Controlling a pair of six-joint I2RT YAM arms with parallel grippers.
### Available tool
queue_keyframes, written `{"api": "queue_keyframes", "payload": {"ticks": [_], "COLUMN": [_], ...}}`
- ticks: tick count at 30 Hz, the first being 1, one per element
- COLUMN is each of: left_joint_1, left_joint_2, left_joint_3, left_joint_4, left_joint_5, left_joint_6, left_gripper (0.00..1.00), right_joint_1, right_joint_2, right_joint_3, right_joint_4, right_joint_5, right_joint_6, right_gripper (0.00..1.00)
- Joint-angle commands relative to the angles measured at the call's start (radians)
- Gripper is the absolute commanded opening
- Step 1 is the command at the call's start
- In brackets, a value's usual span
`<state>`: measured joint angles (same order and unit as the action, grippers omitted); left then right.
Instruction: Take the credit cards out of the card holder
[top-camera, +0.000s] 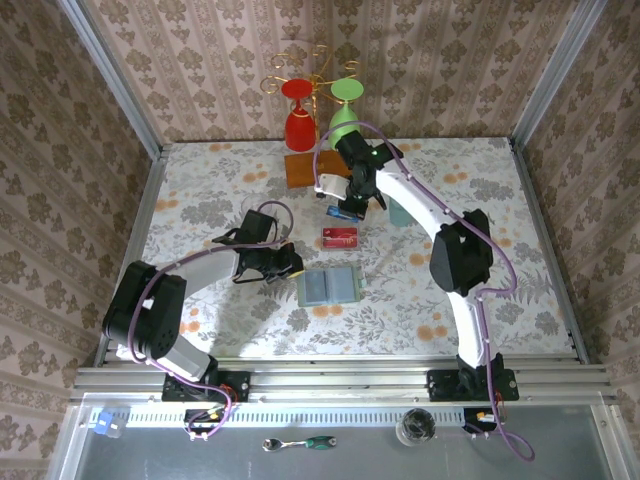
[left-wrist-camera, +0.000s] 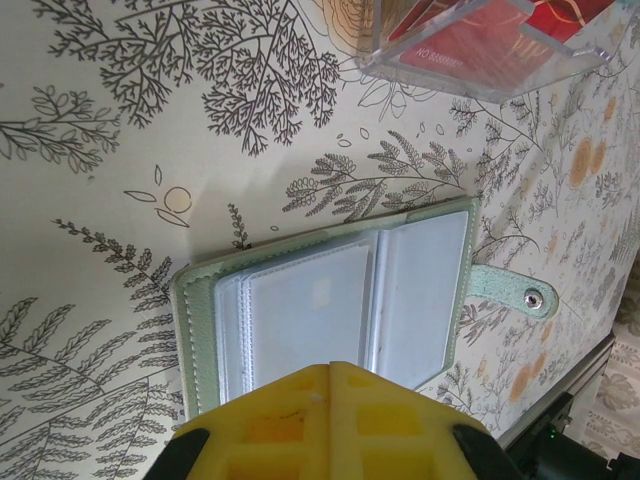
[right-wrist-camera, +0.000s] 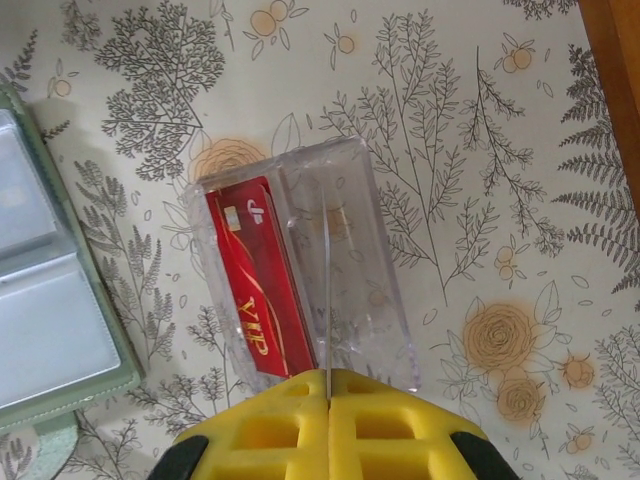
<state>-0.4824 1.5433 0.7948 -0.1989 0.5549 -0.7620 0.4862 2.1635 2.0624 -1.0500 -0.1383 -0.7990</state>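
My right gripper should next lower the blue card into the clear tray's empty side beside the red credit card (right-wrist-camera: 255, 280).
The card holder (top-camera: 330, 287) lies open and flat on the flowered cloth, its clear pockets (left-wrist-camera: 320, 305) facing up and looking empty. My left gripper (top-camera: 286, 264) is shut with nothing between its fingers, its tip (left-wrist-camera: 333, 368) over the holder's near edge. A red credit card (right-wrist-camera: 255, 280) lies in the clear tray (top-camera: 340, 237). My right gripper (top-camera: 350, 203) hangs just above that tray, shut on a blue credit card (top-camera: 341, 212). In the right wrist view that card shows edge-on as a thin line (right-wrist-camera: 327, 300) rising from the fingertips (right-wrist-camera: 328, 374).
An orange-brown wooden base (top-camera: 305, 168) at the back carries a wire rack with an upturned red glass (top-camera: 298, 122) and a green one (top-camera: 345, 112). A pale teal cup (top-camera: 398, 212) stands right of the right gripper. Wallpapered walls close in three sides.
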Motion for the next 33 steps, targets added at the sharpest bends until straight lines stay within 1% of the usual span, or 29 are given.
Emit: {"api": "queue_keyframes", "payload": {"ticks": [1,7,16,23,24,26,28,29,33], "left_joint_1": [0.014,0.019,0.019,0.019,0.019,0.02,0.019,0.019,0.019], "left_joint_2": [-0.008,-0.029,-0.037,-0.03,-0.029,-0.026,-0.025,-0.026,-0.023], "left_joint_3": [0.023,0.012,-0.002,0.006,0.007,0.012,0.011,0.009,0.003], "left_joint_4": [-0.032,-0.018,-0.015,-0.014,-0.015,-0.014,-0.013,-0.013,-0.007], "left_joint_5": [0.015,0.013,0.012,0.018,0.018,0.021,0.02,0.019,0.018], "left_joint_6": [0.026,0.011,0.01,0.009,0.011,0.01,0.01,0.009,0.006], "left_gripper": [0.03,0.03,0.03,0.03,0.03,0.03,0.03,0.03,0.03], "right_joint_1": [-0.006,-0.006,-0.006,-0.006,-0.006,-0.006,-0.006,-0.007,-0.005], "right_joint_2": [0.047,0.1,0.146,0.159,0.157,0.151,0.135,0.123,0.057], "right_joint_3": [0.068,0.128,0.132,0.128,0.128,0.127,0.119,0.108,0.02], "right_joint_4": [-0.067,-0.083,-0.076,-0.084,-0.082,-0.071,-0.037,-0.008,0.141], "right_joint_5": [-0.019,-0.014,0.002,-0.012,-0.011,0.0,0.026,0.044,0.108], "right_joint_6": [-0.044,-0.067,-0.109,-0.115,-0.112,-0.102,-0.084,-0.077,-0.047], "right_gripper": [0.0,0.0,0.0,0.0,0.03,0.16,0.24,0.27,0.31]}}
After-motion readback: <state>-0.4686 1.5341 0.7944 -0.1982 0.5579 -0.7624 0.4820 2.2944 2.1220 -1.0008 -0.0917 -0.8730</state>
